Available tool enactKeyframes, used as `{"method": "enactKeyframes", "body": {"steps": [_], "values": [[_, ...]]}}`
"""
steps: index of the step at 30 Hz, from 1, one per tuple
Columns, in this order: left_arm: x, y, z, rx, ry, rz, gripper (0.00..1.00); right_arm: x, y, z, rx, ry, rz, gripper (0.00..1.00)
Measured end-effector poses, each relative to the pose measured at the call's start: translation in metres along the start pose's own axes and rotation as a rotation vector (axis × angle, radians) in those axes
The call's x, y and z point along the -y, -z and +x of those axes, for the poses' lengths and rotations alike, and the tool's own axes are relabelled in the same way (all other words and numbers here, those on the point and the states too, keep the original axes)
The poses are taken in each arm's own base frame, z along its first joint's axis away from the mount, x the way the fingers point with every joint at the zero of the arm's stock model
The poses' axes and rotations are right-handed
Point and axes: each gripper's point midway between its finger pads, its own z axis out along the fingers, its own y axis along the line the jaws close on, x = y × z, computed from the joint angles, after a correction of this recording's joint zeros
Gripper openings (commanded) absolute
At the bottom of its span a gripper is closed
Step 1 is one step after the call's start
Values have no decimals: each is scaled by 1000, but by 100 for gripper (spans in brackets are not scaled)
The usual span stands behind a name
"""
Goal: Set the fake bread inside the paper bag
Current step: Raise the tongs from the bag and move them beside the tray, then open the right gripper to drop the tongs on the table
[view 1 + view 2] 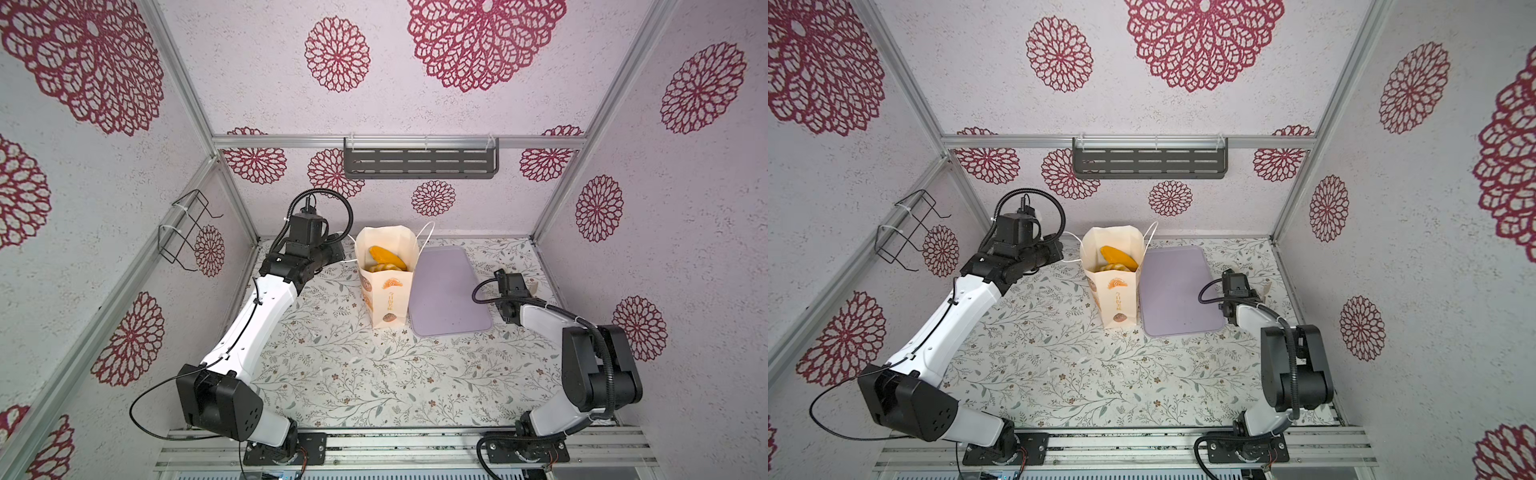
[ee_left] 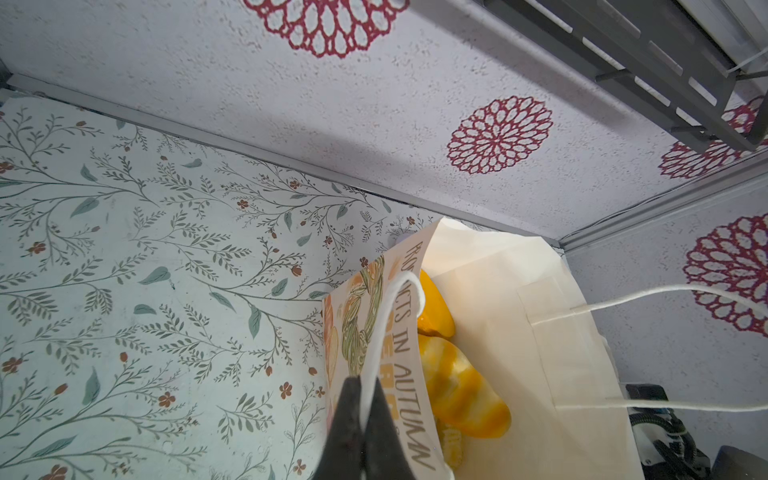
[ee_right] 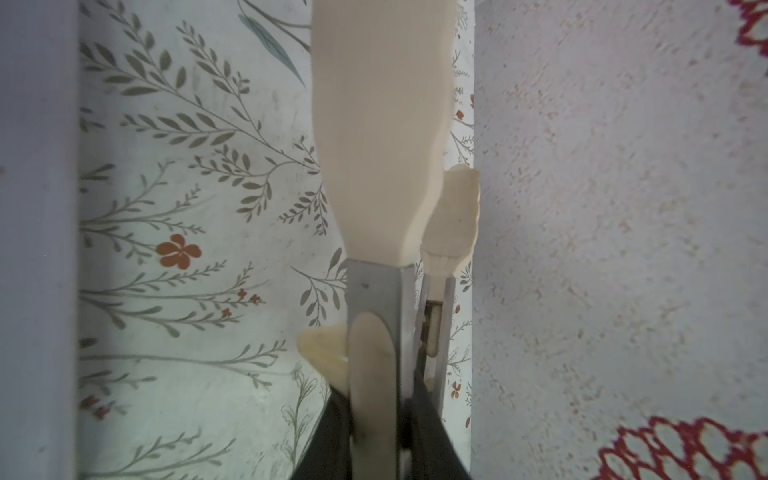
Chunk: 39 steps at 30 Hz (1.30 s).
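The bare tabletop strip (image 3: 252, 260) beside the lilac tray is open below. My right gripper needs to move down toward it next and release the cream-tipped metal tongs (image 3: 380, 166).
The paper bag (image 1: 388, 297) (image 1: 1118, 297) stands upright near the back of the table, its mouth open. Glossy golden-orange fake bread (image 1: 385, 257) (image 1: 1116, 257) lies inside it, and the left wrist view shows striped rolls (image 2: 461, 395) in it. My left gripper (image 2: 365, 384) is beside the bag's left rim, shut on its white cord handle (image 2: 401, 299). My right gripper (image 3: 382, 411) sits low near the right wall, shut on cream-tipped metal tongs (image 3: 380, 166). Nothing shows between the tongs' tips.
A flat lilac tray (image 1: 446, 299) (image 1: 1177, 299) lies right against the bag's right side, with nothing on it. A grey slotted shelf (image 1: 419, 160) hangs on the back wall. A black wire rack (image 1: 187, 232) is fixed to the left wall.
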Motion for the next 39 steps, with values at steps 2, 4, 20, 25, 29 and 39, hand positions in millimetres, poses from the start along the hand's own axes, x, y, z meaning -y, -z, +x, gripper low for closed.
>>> {"method": "enactKeyframes", "body": {"steps": [2,4,20,25,29,39], "values": [[0,0,0,0,0,0,0,-3,-6,1,-14,6,-3,0],[0,0,0,0,0,0,0,-8,-13,0,-26,15,-10,0],[-2,0,-1,6,-1,-13,0,-35,-33,-11,-58,4,-111,47],[-3,0,-1,7,-1,-14,0,-37,-32,-8,-74,-21,-126,57],[-3,0,-1,7,-1,-15,0,-39,-29,-9,-86,-57,-149,64],[-3,0,-1,8,0,-17,0,-17,11,-35,12,-228,-209,76]]}}
